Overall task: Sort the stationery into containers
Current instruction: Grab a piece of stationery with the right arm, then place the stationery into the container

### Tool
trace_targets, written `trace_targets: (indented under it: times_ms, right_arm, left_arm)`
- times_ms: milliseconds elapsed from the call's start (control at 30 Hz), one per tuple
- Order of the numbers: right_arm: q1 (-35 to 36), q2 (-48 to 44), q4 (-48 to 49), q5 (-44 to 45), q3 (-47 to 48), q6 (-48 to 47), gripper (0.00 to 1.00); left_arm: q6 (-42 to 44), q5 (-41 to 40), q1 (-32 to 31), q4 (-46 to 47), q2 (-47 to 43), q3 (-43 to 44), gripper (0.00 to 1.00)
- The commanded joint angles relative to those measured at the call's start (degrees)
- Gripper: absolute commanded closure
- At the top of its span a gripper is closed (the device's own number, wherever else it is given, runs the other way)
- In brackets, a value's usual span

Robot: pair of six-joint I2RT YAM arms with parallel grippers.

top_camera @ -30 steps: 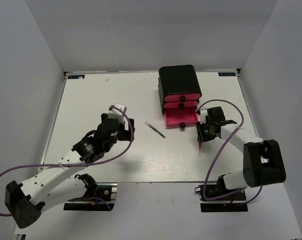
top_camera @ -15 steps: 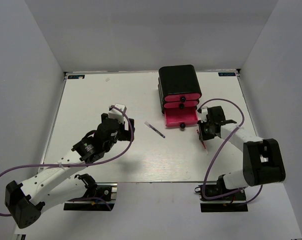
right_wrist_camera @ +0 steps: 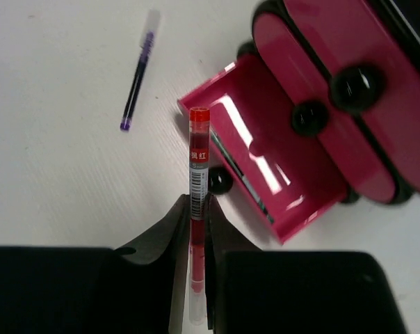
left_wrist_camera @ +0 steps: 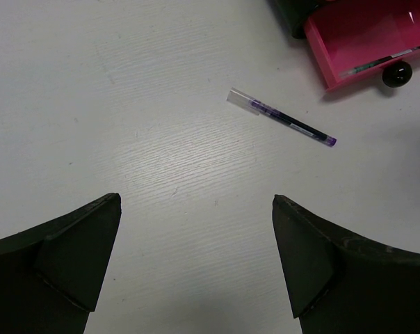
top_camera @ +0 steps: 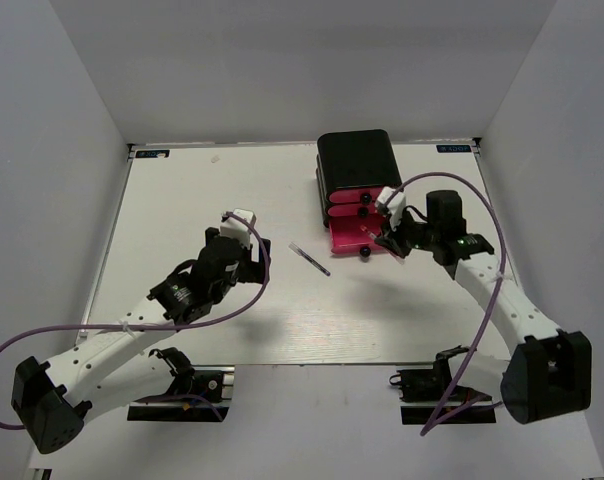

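Observation:
The right gripper goes left in the top view next, turns and lowers over the open bottom drawer (top_camera: 360,236) to release, because the red pen slants across the drawer's front.
The containers are three pink drawers in a glossy black case (top_camera: 357,155). The bottom drawer (top_camera: 360,236) (right_wrist_camera: 293,202) (left_wrist_camera: 366,31) is pulled out, and a thin green pen (right_wrist_camera: 248,182) (left_wrist_camera: 380,61) lies inside it. My right gripper (right_wrist_camera: 198,202) (top_camera: 390,240) is shut on a thin red pen (right_wrist_camera: 199,149), held in the air just in front of the open drawer's knob. A purple pen (top_camera: 310,259) (left_wrist_camera: 283,120) (right_wrist_camera: 137,80) lies on the white table to the drawer's left. My left gripper (left_wrist_camera: 196,202) (top_camera: 247,255) hangs open and empty, a little short of the purple pen.
The two upper drawers (right_wrist_camera: 349,97) are shut, each with a black round knob. The white table (top_camera: 202,200) is walled by grey panels on three sides. The right arm's purple cable (top_camera: 487,290) loops above the table's right part.
My right gripper closed on the red pen on the table, lifted it and carried it up and left to the open drawer's front. The left arm has barely shifted.

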Motion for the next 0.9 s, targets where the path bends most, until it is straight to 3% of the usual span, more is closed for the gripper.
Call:
trace_targets:
  times_ms: [0, 267, 400, 567, 667, 733, 767, 867]
  right_arm:
    - [1.66, 4.35, 1.00, -9.01, 4.32, -16.61, 1.00]
    - [4.48, 13.13, 3.55, -9.11, 6.87, -42.97, 1.00]
    - [4.22, 15.25, 7.76, -10.43, 5.38, -50.10, 1.00]
    - [4.48, 21.48, 8.99, -12.36, 7.57, -51.35, 1.00]
    - [4.39, 24.29, 9.36, -13.07, 9.50, -49.33, 0.87]
    - [4.22, 25.53, 9.34, -12.80, 10.04, -47.76, 0.63]
    - [4.13, 25.62, 10.40, -12.72, 9.17, -47.14, 0.57]
    - [3.95, 23.87, 17.68, -12.28, 6.26, -43.88, 0.53]
  left_arm:
    - [0.52, 0.23, 0.21, 1.67, -0.44, -1.05, 0.01]
    - [0.52, 4.36, 0.21, 3.35, 0.18, -2.18, 0.01]
    - [-0.01, 4.99, 0.21, 3.88, 0.18, -2.19, 0.01]
    - [-2.37, 7.09, 0.21, 4.41, 0.18, -2.81, 0.01]
    - [-7.81, 8.41, 0.21, 6.50, 0.70, -4.03, 0.01]
    - [-14.13, 9.11, 0.21, 8.00, 2.01, -5.61, 0.01]
    - [-16.68, 9.73, 0.21, 9.31, 2.63, -5.62, 0.01]
    - [-26.44, 10.96, 0.21, 12.13, 5.87, -6.23, 0.01]
